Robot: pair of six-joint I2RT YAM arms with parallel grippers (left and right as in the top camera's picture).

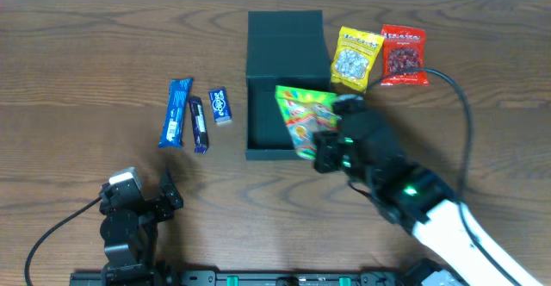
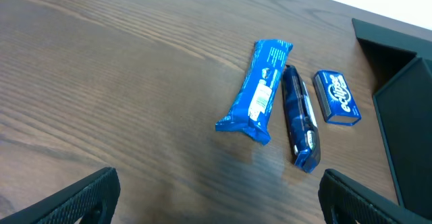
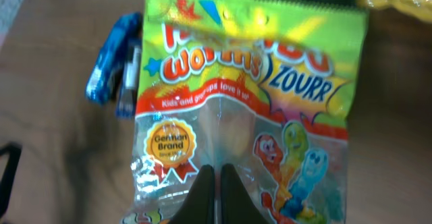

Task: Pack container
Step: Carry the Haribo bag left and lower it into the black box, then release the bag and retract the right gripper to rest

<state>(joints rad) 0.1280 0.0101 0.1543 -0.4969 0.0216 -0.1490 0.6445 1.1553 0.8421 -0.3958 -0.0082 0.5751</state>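
Observation:
My right gripper lowers the bag toward the bars next, into the open container [image 1: 285, 119], since the bag hangs over the container's side by the yellow packet.
The dark green-black container [image 1: 265, 129] stands open in the middle of the table, its flap lid [image 1: 285, 33] lying back; its edge shows in the left wrist view [image 2: 405, 116]. My right gripper [image 1: 325, 146] is shut on a green gummy worms bag [image 1: 303, 118] and holds it over the container's right side. The bag fills the right wrist view [image 3: 243, 96], pinched between the fingers [image 3: 216, 183]. My left gripper [image 1: 138, 204] is open and empty at the front left; its fingers [image 2: 216, 197] frame bare table.
A light blue bar [image 1: 176, 112], a dark blue bar [image 1: 199, 124] and a small blue pack [image 1: 220, 105] lie left of the container. A yellow packet [image 1: 356, 58] and a red packet [image 1: 403, 54] lie at its back right.

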